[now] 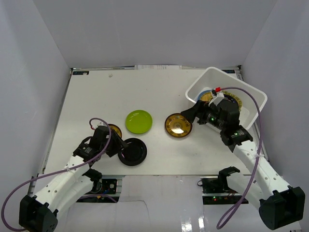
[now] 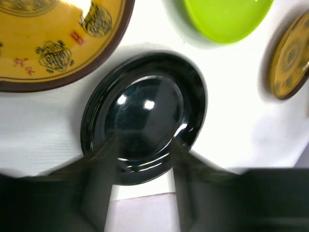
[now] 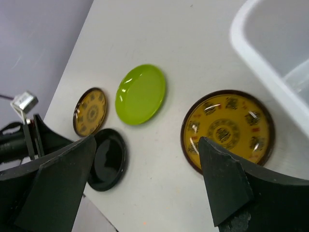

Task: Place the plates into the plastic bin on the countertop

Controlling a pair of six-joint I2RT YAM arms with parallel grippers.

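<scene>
The left gripper is at the opposite side of the black plate, so the robot's right gripper should next move left in the top view onto the black plate's bin-side rim.
A glossy black plate [image 1: 133, 151] lies on the white countertop [image 1: 96, 96], near the front. My left gripper [image 1: 120, 147] is open, and its blurred fingers [image 2: 99, 183] reach over the near rim of this black plate [image 2: 145, 116]. A gold-amber plate [image 1: 115, 130] lies just left of it, partly under the left arm. A lime green plate [image 1: 139, 121] and a second gold-amber plate [image 1: 178, 125] lie mid-table. My right gripper [image 1: 191, 115] is open and empty above that gold plate [image 3: 227, 130], beside the white plastic bin [image 1: 251, 96]. Plates inside the bin are partly hidden by the arm.
Pale grey walls enclose the countertop on three sides. The table's front edge [image 2: 145, 195] runs just below the black plate. The bin's rim [image 3: 260, 63] stands close to the right gripper's right finger. A purple cable trails from each arm.
</scene>
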